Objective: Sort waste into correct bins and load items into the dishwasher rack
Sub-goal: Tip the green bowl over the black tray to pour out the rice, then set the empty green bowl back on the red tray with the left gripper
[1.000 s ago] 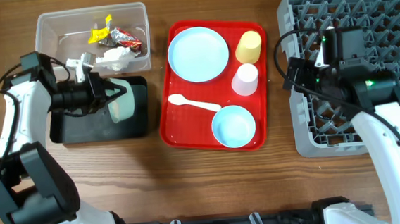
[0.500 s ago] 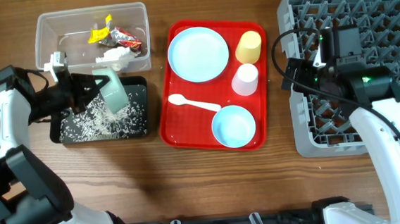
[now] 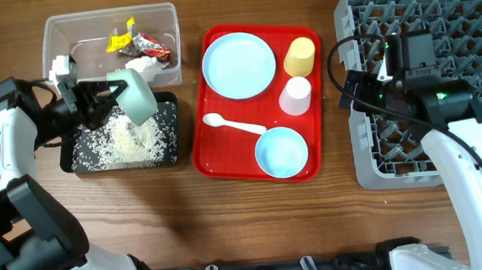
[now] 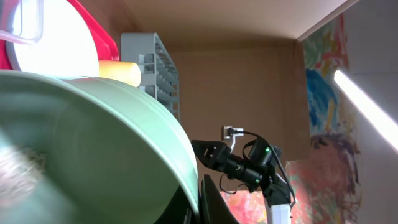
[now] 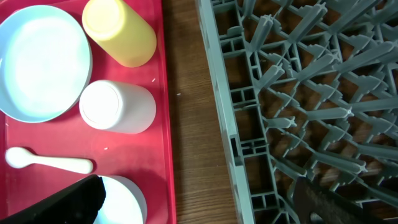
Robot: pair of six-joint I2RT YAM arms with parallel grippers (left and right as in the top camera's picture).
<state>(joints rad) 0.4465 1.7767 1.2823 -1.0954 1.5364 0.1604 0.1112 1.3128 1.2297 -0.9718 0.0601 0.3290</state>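
Note:
Next I need to move my left gripper over the red tray, turn the bowl upright and lower it, then release it on the red tray's near corner by the spoon (image 3: 225, 149), where space shows.
My left gripper (image 3: 116, 96) is shut on the rim of a pale blue-green bowl (image 3: 139, 96), held tipped on its side above the black tray (image 3: 67, 157). White rice (image 3: 126, 140) lies spread in that tray. The bowl fills the lower left of the left wrist view (image 4: 93, 143). The clear tub (image 3: 55, 37) holds a yellow wrapper (image 3: 118, 43), a dark red wrapper (image 3: 151, 46) and a white tissue wad (image 3: 140, 67). My right gripper (image 3: 353, 89) is open and empty (image 5: 199, 211) over the gap between the red tray and the grey rack (image 3: 437, 19).
The red tray (image 3: 226, 157) holds a pale blue plate (image 3: 238, 64), a yellow cup (image 3: 299, 56), a whitish cup (image 3: 295, 95), a white spoon (image 3: 236, 125) and a second bowl (image 3: 280, 152). The rack's upright pegs (image 5: 298, 81) stand on the right.
The left gripper lifted and tipped the bowl from low over the black tray. Rice poured out and now lies piled in the tray. The right arm has not moved.

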